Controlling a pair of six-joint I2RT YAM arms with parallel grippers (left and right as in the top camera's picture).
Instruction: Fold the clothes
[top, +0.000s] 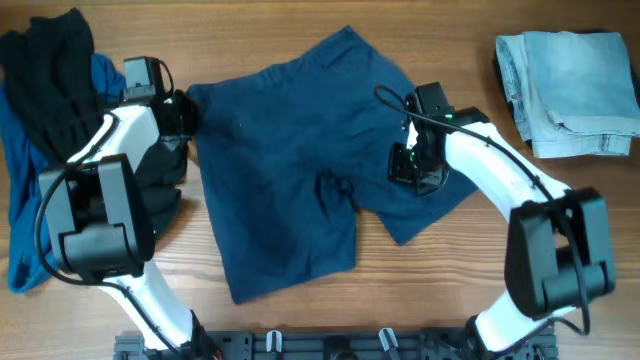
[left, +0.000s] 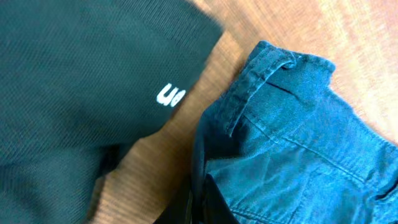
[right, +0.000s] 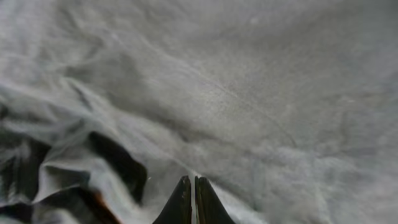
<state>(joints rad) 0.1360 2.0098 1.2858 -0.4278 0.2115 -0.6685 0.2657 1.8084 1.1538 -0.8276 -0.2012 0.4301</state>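
Note:
The shorts' waistband crowds the heap's black cloth, so my right gripper should next drag the shorts' fold outward and release it beside the folded pale denim.
The dark navy shorts lie spread flat in the middle of the table, waistband to the back, two legs to the right and front. My left gripper is at the waistband's far left corner. In the left wrist view its fingers are shut on the edge of the shorts just below a belt loop. My right gripper rests on the right leg. In the right wrist view its fingers are closed on a thin ridge of the shorts' cloth, which looks washed-out grey there.
A heap of black and mid-blue clothes lies at the left edge; its black cloth with a white logo is close to my left gripper. Folded pale denim sits at the back right. Bare wood lies in front.

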